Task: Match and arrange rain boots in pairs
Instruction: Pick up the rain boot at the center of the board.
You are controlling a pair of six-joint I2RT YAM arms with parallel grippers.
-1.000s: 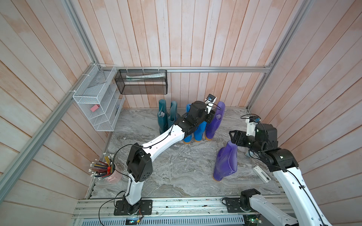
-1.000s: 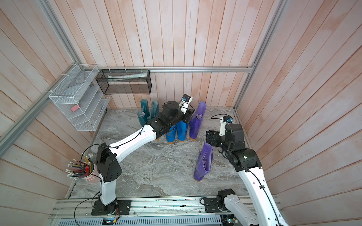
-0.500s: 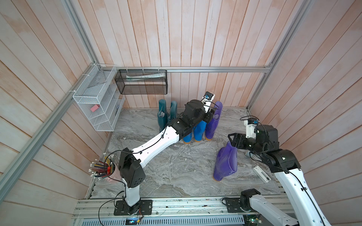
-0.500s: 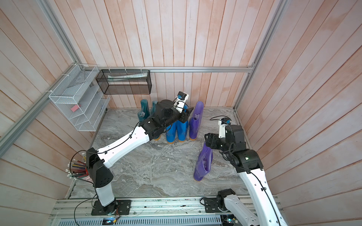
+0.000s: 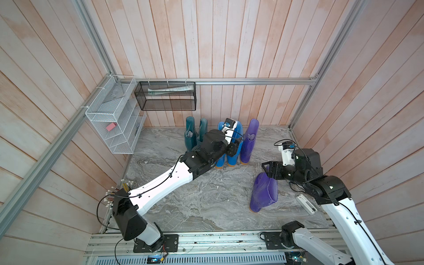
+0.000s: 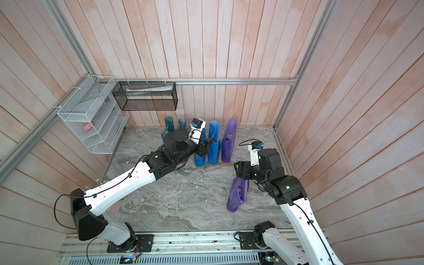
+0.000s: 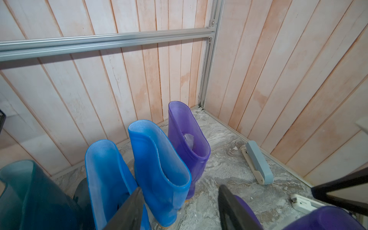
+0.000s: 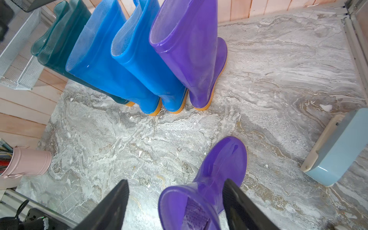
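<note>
The open fingers of my right gripper are still just above the far part of the boot's top rim. My right gripper should move down slightly and back over it next.
Five rain boots stand in a row by the back wall: two dark teal (image 5: 190, 134), two bright blue (image 6: 214, 142) and one purple (image 5: 250, 142). The second purple boot (image 5: 263, 195) stands apart toward the front right, leaning. My left gripper (image 7: 180, 188) hangs open just above and in front of the blue boots (image 7: 159, 159), gripping nothing. My right gripper (image 8: 176, 180) is open just above the top rim of the lone purple boot (image 8: 219, 171). The gripper's two fingers are spread wide, with the rim below and between them.
A white wire rack (image 5: 114, 124) and a black mesh basket (image 5: 165, 98) hang on the walls at back left. A pink cup of pencils (image 8: 25, 163) stands front left. A blue-grey stapler-like thing (image 8: 338, 147) and a white device (image 5: 306, 204) lie along the right wall.
My left gripper has opened wider and drawn away from the row's purple boot, toward the left and front. My right gripper has edged down toward the lone purple boot's top.
</note>
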